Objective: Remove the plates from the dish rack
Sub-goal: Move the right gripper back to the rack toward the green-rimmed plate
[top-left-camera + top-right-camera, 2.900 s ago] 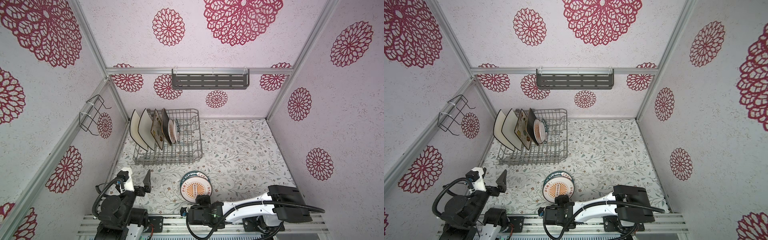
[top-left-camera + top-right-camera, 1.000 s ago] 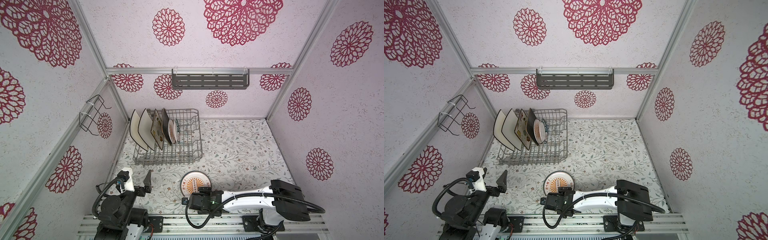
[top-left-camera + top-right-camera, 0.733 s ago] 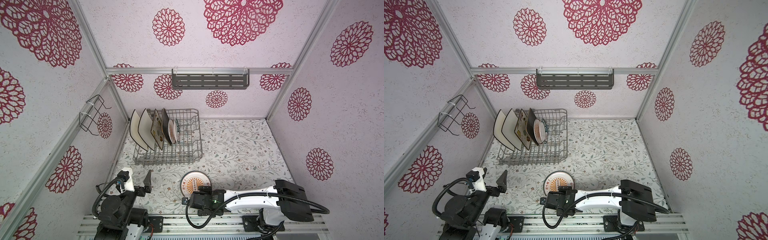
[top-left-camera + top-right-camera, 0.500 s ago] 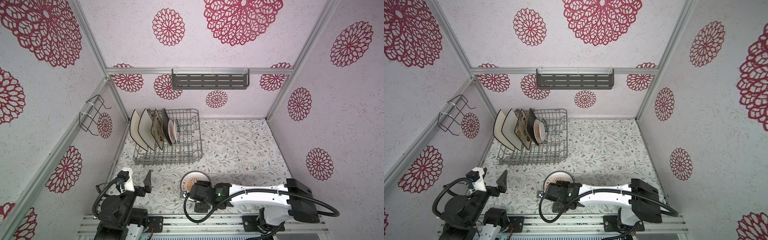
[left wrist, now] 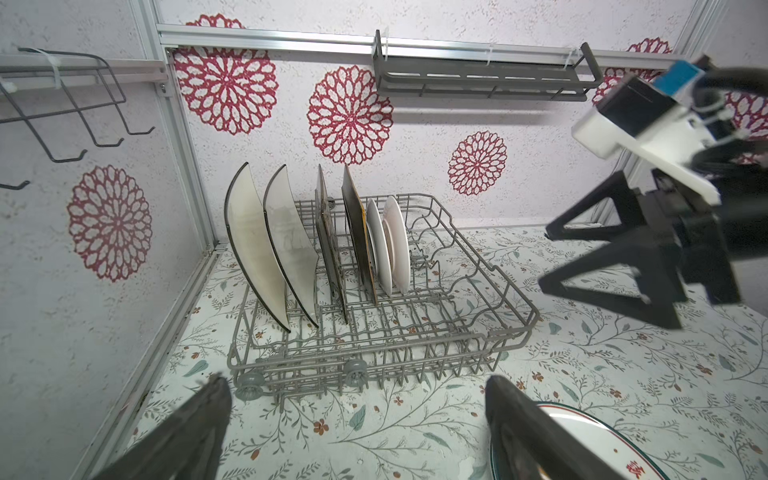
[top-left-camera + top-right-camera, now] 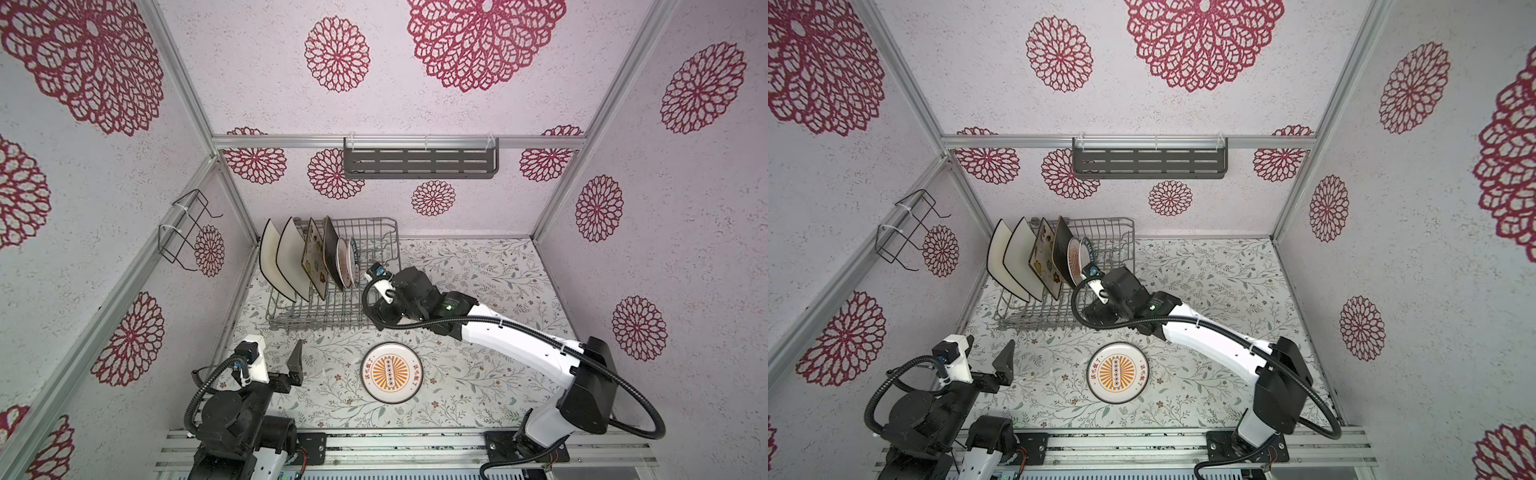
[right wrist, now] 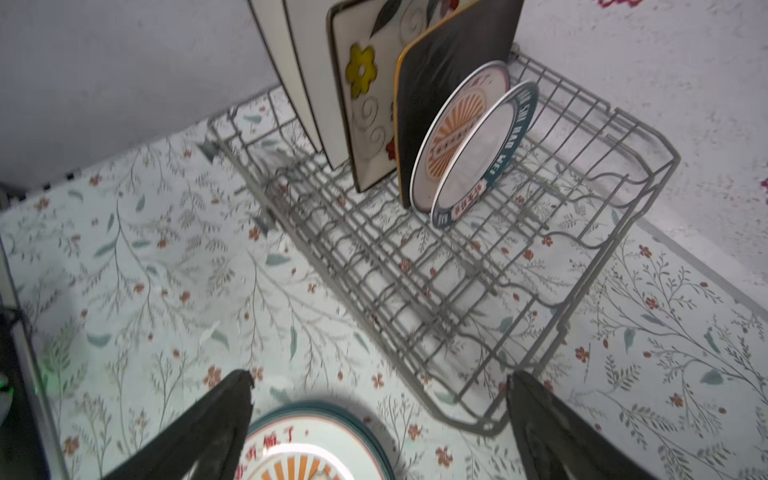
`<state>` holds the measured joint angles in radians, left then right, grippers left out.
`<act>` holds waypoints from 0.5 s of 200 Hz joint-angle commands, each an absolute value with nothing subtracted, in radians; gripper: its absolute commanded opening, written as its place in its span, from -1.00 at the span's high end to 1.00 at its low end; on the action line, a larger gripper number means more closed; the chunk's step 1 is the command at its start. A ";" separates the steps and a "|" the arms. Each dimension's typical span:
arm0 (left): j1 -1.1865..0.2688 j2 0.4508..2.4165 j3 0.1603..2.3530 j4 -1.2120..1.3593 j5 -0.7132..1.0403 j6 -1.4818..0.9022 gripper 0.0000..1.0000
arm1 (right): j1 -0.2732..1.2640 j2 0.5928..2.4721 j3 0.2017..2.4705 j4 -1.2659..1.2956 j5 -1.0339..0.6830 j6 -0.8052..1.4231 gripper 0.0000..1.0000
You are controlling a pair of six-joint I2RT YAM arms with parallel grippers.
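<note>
The end green-rimmed plate has only empty rack on one side, so next I should move my right gripper outward and down to the plate and close on its near rim [image 6: 353,275] [image 7: 449,176].
The grey wire dish rack [image 6: 376,221] [image 6: 1122,221] [image 5: 500,270] [image 7: 648,137] stands at the back left. On edge in it are two white square plates [image 6: 277,259], a flowered one [image 6: 312,262], a dark brown one [image 6: 331,253], a small round sunburst plate and a small round white one with a green rim [image 7: 473,145]. Another round sunburst plate [image 6: 391,372] [image 6: 1116,372] [image 5: 590,440] [image 7: 307,449] lies flat on the table in front. My right gripper [image 6: 380,311] [image 6: 1093,312] [image 5: 544,259] [image 7: 382,380] hangs open and empty over the rack's right front corner. My left gripper [image 6: 274,358] [image 6: 986,352] [image 5: 355,386] rests open and empty at the front left.
A dark grey slotted shelf [image 6: 419,164] hangs on the back wall. A black wire bracket [image 6: 183,232] sticks out from the left wall. Patterned walls close in the table on three sides, and the rack sits a little way from the left one.
My right gripper has left the round plate lying flat on the table. It has risen and swung back to the rack's right front corner. The left arm has not moved.
</note>
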<state>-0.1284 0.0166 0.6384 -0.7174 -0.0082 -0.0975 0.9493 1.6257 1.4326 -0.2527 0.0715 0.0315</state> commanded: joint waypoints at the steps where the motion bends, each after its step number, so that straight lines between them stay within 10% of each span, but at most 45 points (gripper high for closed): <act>1: -0.130 0.011 0.628 -0.698 0.001 -0.085 -0.95 | 0.937 1.701 1.500 -0.085 0.034 0.107 -0.92; 100: -0.129 0.020 0.630 -0.698 0.011 -0.084 -0.94 | 0.834 2.071 1.776 0.156 0.163 0.275 -0.50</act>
